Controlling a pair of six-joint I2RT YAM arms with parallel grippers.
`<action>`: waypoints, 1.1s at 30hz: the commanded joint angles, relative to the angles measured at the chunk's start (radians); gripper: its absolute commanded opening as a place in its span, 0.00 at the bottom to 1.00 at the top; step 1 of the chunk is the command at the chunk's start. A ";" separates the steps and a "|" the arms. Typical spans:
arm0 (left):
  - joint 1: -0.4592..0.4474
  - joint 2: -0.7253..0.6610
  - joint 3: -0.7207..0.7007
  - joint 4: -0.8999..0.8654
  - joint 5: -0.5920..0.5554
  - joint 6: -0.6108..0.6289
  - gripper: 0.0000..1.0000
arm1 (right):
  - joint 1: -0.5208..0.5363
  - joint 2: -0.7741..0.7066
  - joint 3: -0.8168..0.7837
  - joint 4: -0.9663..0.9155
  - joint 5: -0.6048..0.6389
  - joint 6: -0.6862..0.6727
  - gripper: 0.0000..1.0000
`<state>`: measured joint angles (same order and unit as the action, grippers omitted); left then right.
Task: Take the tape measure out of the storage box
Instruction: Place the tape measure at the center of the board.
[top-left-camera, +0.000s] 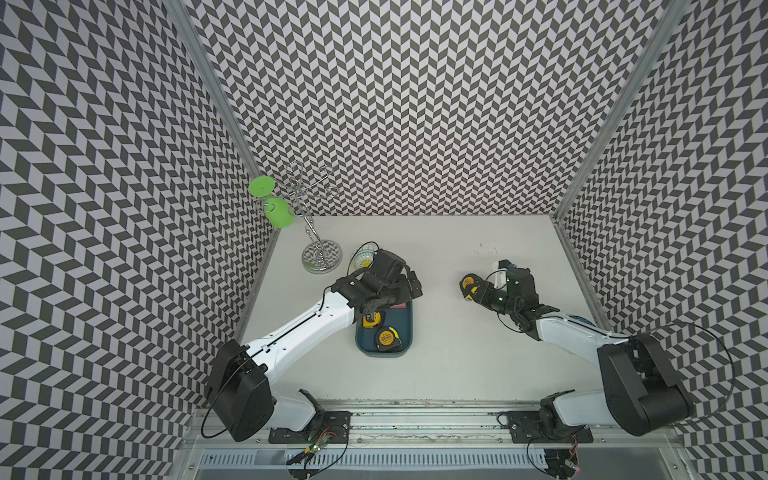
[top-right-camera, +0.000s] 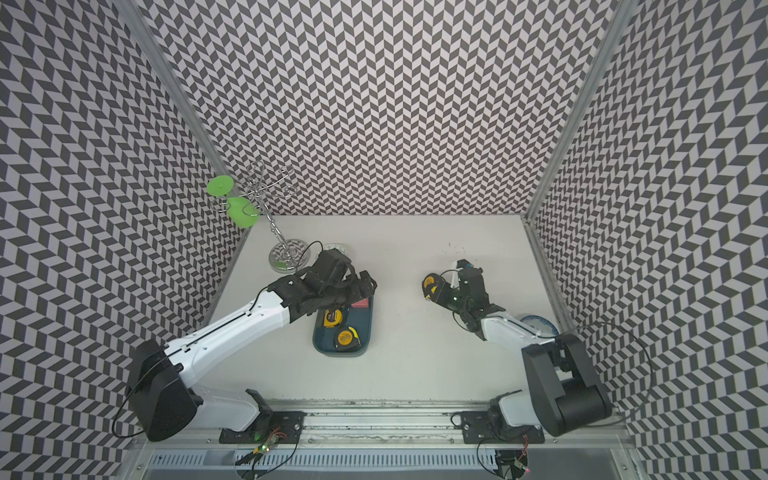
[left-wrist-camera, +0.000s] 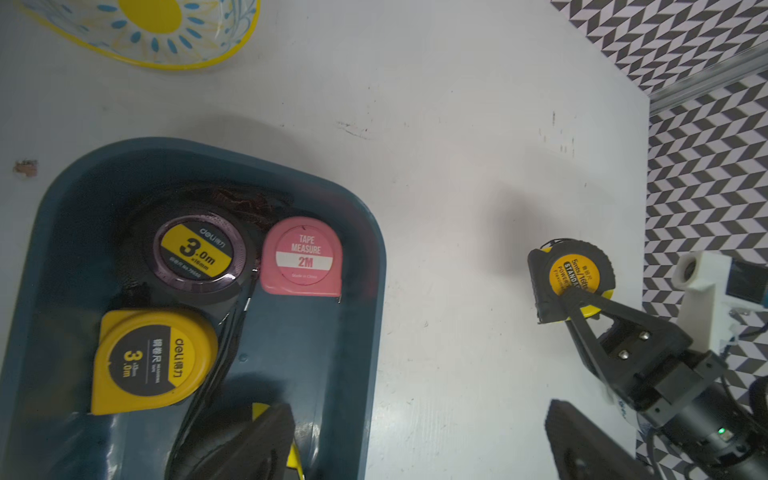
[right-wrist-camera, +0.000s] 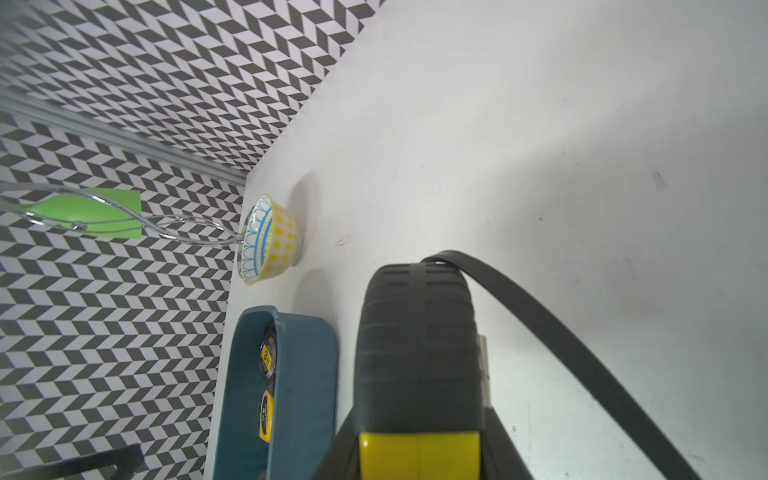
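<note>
The bare tabletop beneath the black-and-yellow tape measure (top-left-camera: 469, 284) is clear of the box, so my right gripper should lower it there next and release it.
The dark teal storage box (top-left-camera: 409, 332) (top-right-camera: 368, 332) lies left of the table's middle, with several tape measures in it. The left wrist view shows a round dark one (left-wrist-camera: 195, 253), a pink one (left-wrist-camera: 305, 257) and a yellow one (left-wrist-camera: 149, 361) inside the box (left-wrist-camera: 374, 257). My left gripper (left-wrist-camera: 415, 419) (top-left-camera: 409, 289) hangs open over the box's far end. One finger (left-wrist-camera: 266, 436) is over the box, the other outside it. My right gripper (top-left-camera: 471, 289) (right-wrist-camera: 419, 415) is shut on a black-and-yellow tape measure (top-left-camera: 469, 284) (top-right-camera: 431, 284) (left-wrist-camera: 579, 274) (right-wrist-camera: 415, 340), held over the table right of the box (right-wrist-camera: 307, 374).
A patterned yellow-and-blue bowl (top-left-camera: 362, 257) (left-wrist-camera: 145, 33) (right-wrist-camera: 270, 239) stands just behind the box. A chrome stand (top-left-camera: 320, 257) holding green cups (top-left-camera: 279, 214) is at the back left. A blue dish (top-right-camera: 538, 324) peeks out under the right arm. Patterned walls enclose three sides.
</note>
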<state>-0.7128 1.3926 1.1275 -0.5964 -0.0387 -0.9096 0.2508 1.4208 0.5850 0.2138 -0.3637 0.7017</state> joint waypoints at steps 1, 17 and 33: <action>0.004 -0.024 -0.009 -0.032 -0.026 0.022 1.00 | -0.041 0.039 -0.007 0.139 -0.098 0.020 0.13; 0.006 -0.019 -0.016 -0.059 -0.040 0.030 1.00 | -0.103 0.189 -0.059 0.179 -0.185 0.067 0.37; 0.012 0.020 -0.021 -0.107 -0.049 0.081 1.00 | -0.104 0.121 -0.088 0.078 -0.165 0.030 0.82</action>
<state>-0.7059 1.4010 1.1191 -0.6712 -0.0689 -0.8543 0.1482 1.5681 0.5186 0.3355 -0.5495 0.7506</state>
